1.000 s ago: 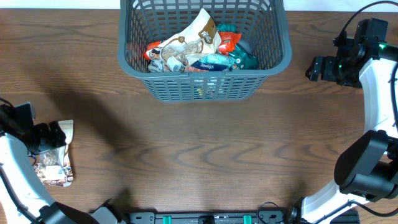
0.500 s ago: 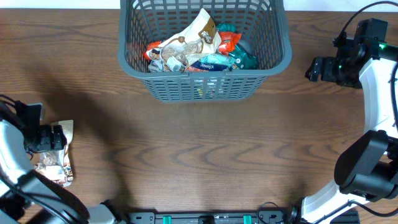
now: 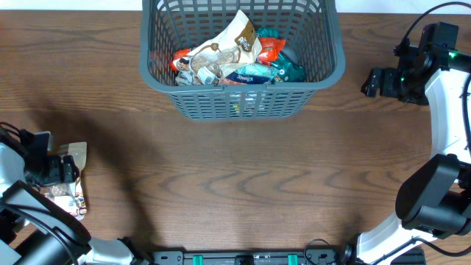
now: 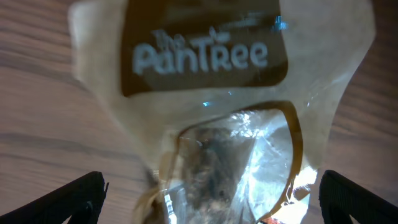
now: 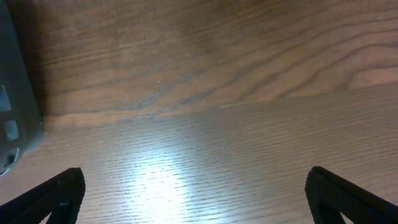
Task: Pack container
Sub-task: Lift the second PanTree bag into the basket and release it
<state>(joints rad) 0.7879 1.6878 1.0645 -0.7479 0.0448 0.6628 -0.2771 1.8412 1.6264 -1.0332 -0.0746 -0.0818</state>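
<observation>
My left gripper lowers next onto the packet's clear window [image 3: 67, 191] [image 4: 233, 165] and closes across its width, since the window lies below it, between its open fingers.
The container, a dark grey slotted basket [image 3: 243, 90], stands at the back centre and holds several snack packets [image 3: 235, 55]. A beige snack packet with a brown "The PanTree" label [image 3: 68, 197] lies on the table at the far left. My left gripper [image 3: 65, 168] is open and sits low over it. In the left wrist view the packet [image 4: 211, 124] fills the frame between the wide-apart fingers [image 4: 217, 199]. My right gripper [image 3: 370, 81] is open and empty, right of the basket above bare table [image 5: 196, 193].
The basket's corner [image 5: 15, 93] shows at the left edge of the right wrist view. The brown wooden table [image 3: 243, 177] runs between the basket and the front edge. The packet lies close to the table's left edge.
My left gripper has moved a little toward the front edge along the packet. The packet, the basket and the right arm have not moved.
</observation>
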